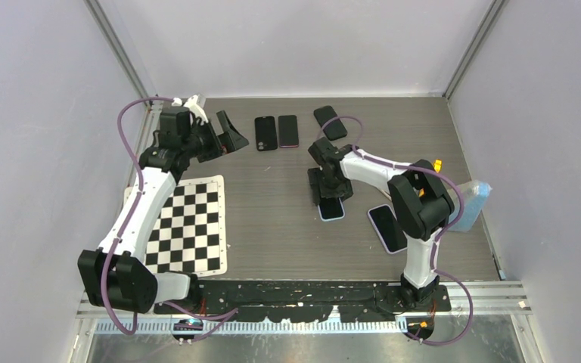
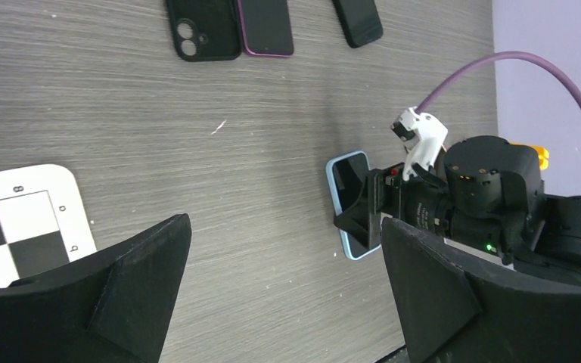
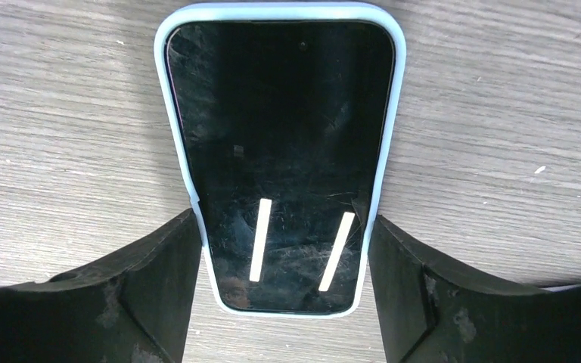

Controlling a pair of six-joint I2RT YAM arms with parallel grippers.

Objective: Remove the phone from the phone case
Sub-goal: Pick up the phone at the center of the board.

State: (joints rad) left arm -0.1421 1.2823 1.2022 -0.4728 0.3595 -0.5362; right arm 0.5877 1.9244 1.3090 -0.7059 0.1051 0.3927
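Observation:
The case is to the right in the top view, and my left gripper will next move its open fingers across to it to close on its facing long edge (image 1: pixel 320 212) (image 2: pixel 333 186).
A phone (image 3: pixel 284 136) with a dark screen lies face up on the wooden table inside a light blue phone case (image 3: pixel 162 76). In the top view this phone (image 1: pixel 331 209) lies mid-table, its upper end hidden under my right gripper (image 1: pixel 330 189). The right gripper (image 3: pixel 284 257) straddles the phone's near end, and both black fingers (image 3: pixel 159 280) press against the case's long sides. The left wrist view shows that phone (image 2: pixel 346 178) partly behind the right arm's fingers. Far back on the left, my left gripper (image 1: pixel 227 138) hovers wide open with nothing between its fingers (image 2: pixel 121 280).
At the back lie a black case with camera holes (image 1: pixel 265 133), a purple-edged phone (image 1: pixel 288 130) and a black phone (image 1: pixel 330 122). Another phone (image 1: pixel 387 228) lies by the right arm's base. A blue pad (image 1: pixel 471 203) rests at the right wall, a checkerboard sheet (image 1: pixel 189 224) on the left.

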